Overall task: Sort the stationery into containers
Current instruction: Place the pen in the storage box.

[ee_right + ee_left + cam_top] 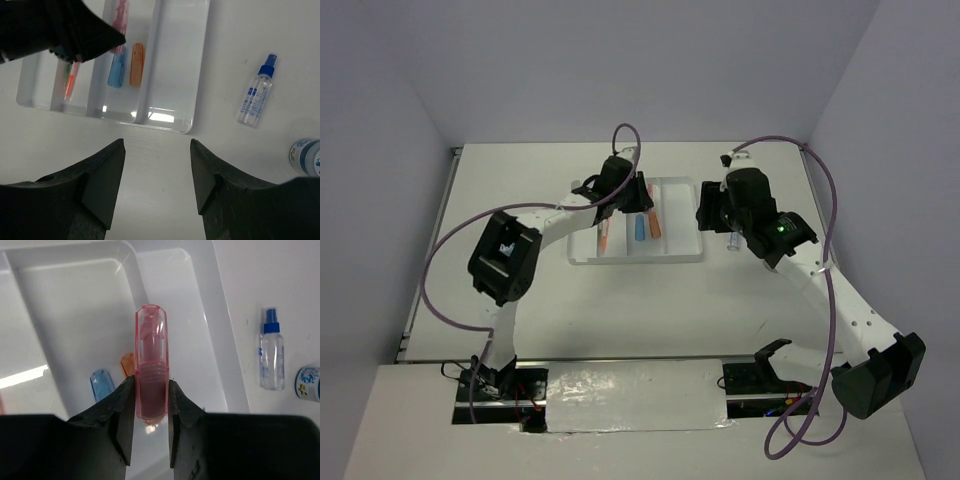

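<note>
My left gripper will next lower the pink capsule piece (151,355) into the empty far part of the blue and orange capsules' section of the tray.
My left gripper (151,390) is shut on the pink capsule piece (151,355) and holds it over the white tray (220,340). In the top view the left gripper (642,192) is over the tray's (682,255) far part. A blue capsule (116,70) and an orange capsule (136,64) lie side by side in one compartment. An orange pen (71,84) and a thin green pen (66,70) lie further left. The clear blue-capped bottle (255,93) and one blue-white roll (305,156) lie on the table right of the tray. My right gripper (157,145) is open and empty above the table near the tray's near edge.
The right arm (760,215) hovers just right of the tray, over the bottle. White walls close the table at the back and sides. The tray's rightmost compartment (177,60) holds nothing.
</note>
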Controlling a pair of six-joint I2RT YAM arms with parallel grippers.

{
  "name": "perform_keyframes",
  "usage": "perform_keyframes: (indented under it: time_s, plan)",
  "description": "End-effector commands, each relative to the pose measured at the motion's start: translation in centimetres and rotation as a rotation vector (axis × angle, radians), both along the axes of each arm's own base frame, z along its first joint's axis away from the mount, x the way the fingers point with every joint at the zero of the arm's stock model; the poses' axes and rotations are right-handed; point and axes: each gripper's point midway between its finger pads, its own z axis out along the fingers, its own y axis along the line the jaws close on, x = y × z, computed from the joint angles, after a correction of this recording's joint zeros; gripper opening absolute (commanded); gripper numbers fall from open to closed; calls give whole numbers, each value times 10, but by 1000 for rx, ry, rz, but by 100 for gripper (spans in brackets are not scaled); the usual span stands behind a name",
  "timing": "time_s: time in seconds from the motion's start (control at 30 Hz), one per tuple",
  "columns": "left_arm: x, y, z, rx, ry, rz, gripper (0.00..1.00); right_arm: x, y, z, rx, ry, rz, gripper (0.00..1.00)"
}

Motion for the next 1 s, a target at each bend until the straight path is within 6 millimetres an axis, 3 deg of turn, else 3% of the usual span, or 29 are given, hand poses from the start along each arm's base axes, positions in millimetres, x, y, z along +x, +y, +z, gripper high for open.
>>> perform_keyframes:
  time_s: [0.0,0.17,0.27,0.43,0.53,0.57,0.67,0.8,0.9,0.97]
  plan:
    - [25,-20,14,19,-81,-64,1,-6,0,2,8,-9,21,62]
    - [31,-12,-17,71,-15,1,7,-6,0,-4,2,2,22,62]
    - [34,-1,-24,88,-14,75,13,-5,1,-3,2,2,24,62]
    - [37,0,-32,105,7,84,23,-4,2,-3,2,6,33,62]
    - [36,4,-33,104,4,104,44,-5,0,-4,-7,6,26,62]
    - [37,2,-25,84,-16,101,56,-5,0,-4,-7,6,26,62]
    - [37,2,-16,71,-28,104,70,-5,1,-3,-5,5,31,62]
    - [30,7,-1,66,-50,101,74,-5,2,-2,-3,1,34,62]
    - [23,23,45,38,-116,131,75,-6,3,-3,5,0,45,62]
    - [16,45,57,75,-111,168,76,-6,8,-3,19,-5,69,62]
